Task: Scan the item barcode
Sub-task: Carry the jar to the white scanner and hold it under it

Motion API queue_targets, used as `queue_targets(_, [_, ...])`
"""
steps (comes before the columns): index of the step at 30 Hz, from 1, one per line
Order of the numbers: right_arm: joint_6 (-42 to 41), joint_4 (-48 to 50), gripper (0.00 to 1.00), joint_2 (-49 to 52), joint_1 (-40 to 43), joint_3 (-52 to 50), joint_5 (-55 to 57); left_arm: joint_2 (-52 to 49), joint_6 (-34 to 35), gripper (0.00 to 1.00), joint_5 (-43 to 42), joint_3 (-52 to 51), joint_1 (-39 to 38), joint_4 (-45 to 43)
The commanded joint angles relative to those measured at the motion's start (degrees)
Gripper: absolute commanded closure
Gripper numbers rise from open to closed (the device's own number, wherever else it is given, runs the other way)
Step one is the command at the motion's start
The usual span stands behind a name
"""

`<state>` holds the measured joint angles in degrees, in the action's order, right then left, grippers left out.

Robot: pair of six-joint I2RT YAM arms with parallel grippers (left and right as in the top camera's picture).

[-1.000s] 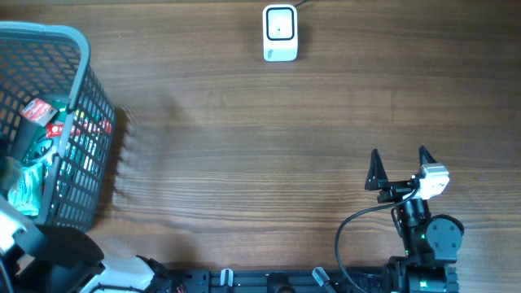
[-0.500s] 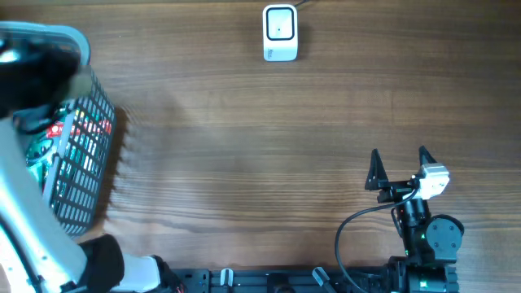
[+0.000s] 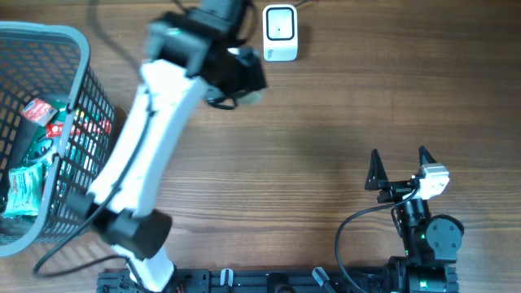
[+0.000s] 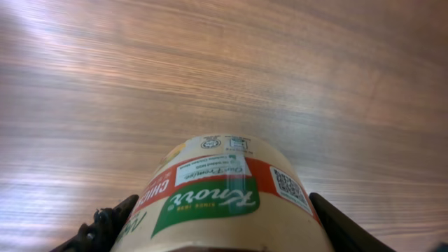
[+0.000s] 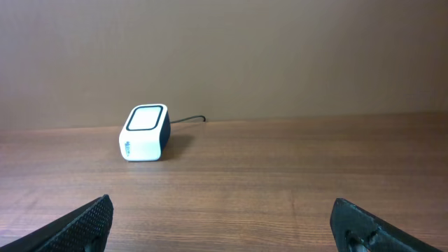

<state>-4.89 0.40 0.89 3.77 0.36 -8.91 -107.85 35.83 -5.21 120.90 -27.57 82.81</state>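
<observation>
I need to move my left gripper down and back from the scanner point(image 3: 280, 32) next, onto the bare middle of the table, to release the tub. The wood there is clear.
The item is a round beige Knorr tub point(image 4: 224, 203) with a red and green label and a small QR code. My left gripper point(image 4: 222, 200) is shut on it, one finger on each side. In the overhead view the left gripper point(image 3: 242, 75) is stretched to the far middle of the table, just left of and below the white scanner point(image 3: 280, 32). Only a pale edge of the tub point(image 3: 254, 97) shows under the gripper there. My right gripper point(image 3: 399, 167) stands open near the front right with nothing in it. From the right wrist, the scanner point(image 5: 145, 131) sits far off to the left.
A grey mesh basket point(image 3: 75, 41) stands at the left edge, with several packets point(image 3: 47, 122) inside. The scanner's cable runs off the far edge. The white left arm point(image 3: 138, 155) crosses the table's left half diagonally.
My left arm has swung out of the basket at the left and across to the far middle, beside the scanner, carrying the tub. The right arm has not moved.
</observation>
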Motion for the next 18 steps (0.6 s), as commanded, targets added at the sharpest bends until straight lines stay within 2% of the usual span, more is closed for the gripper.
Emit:
queue_targets(1, [0.4, 0.2, 0.00, -0.3, -0.2, -0.1, 0.4, -4.2, 2.4, 0.45, 2.6, -4.6, -2.8, -5.9])
queue_targets(10, [0.4, 0.2, 0.00, -0.3, -0.2, -0.1, 0.4, -14.1, 2.6, 0.44, 3.8, -14.1, -4.6, -15.8])
queue_targets(18, [0.4, 0.2, 0.00, -0.3, -0.2, -0.1, 0.4, -15.0, 1.9, 0.40, 3.8, -23.1, -5.9, -24.2])
